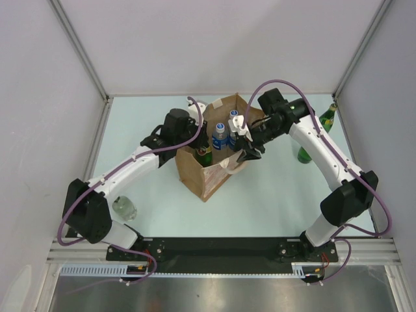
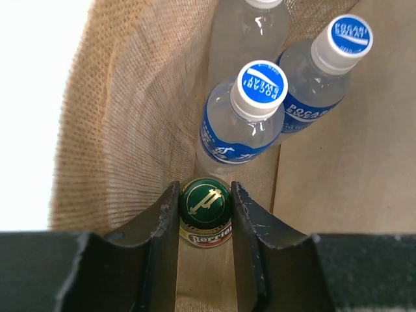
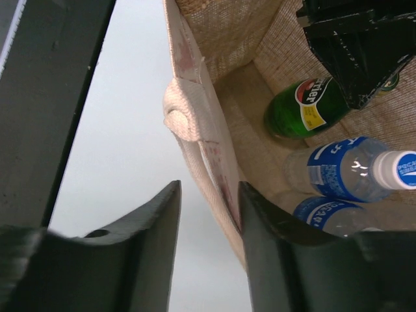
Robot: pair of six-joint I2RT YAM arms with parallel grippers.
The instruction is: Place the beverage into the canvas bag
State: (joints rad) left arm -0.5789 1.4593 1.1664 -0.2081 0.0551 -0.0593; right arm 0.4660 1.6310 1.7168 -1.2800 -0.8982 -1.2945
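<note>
My left gripper needs to go a little deeper down into the bag [image 1: 208,179] next and open its fingers to release the green bottle's cap, because the bag's bottom is below the gripper.
The tan canvas bag [image 1: 208,179] stands open at the table's middle. My left gripper [image 1: 201,146] reaches down into it and is shut on the cap of a green Perrier bottle [image 2: 205,203], which stands upright against the bag's wall [image 2: 130,130]. Two blue-labelled Pocari Sweat bottles [image 2: 260,88] [image 2: 350,36] and one more clear bottle [image 2: 250,26] stand inside beside it. My right gripper [image 3: 209,188] is open astride the bag's right rim [image 3: 224,26] below the cream handle [image 3: 179,110]. Its inner finger touches the wall. The green bottle also shows in the right wrist view [image 3: 305,107].
A green bottle [image 1: 327,118] stands at the far right by the wall, with more green glass [image 1: 303,155] showing beside the right arm. A clear bottle [image 1: 125,208] lies near the left arm's base. Enclosure walls surround the table.
</note>
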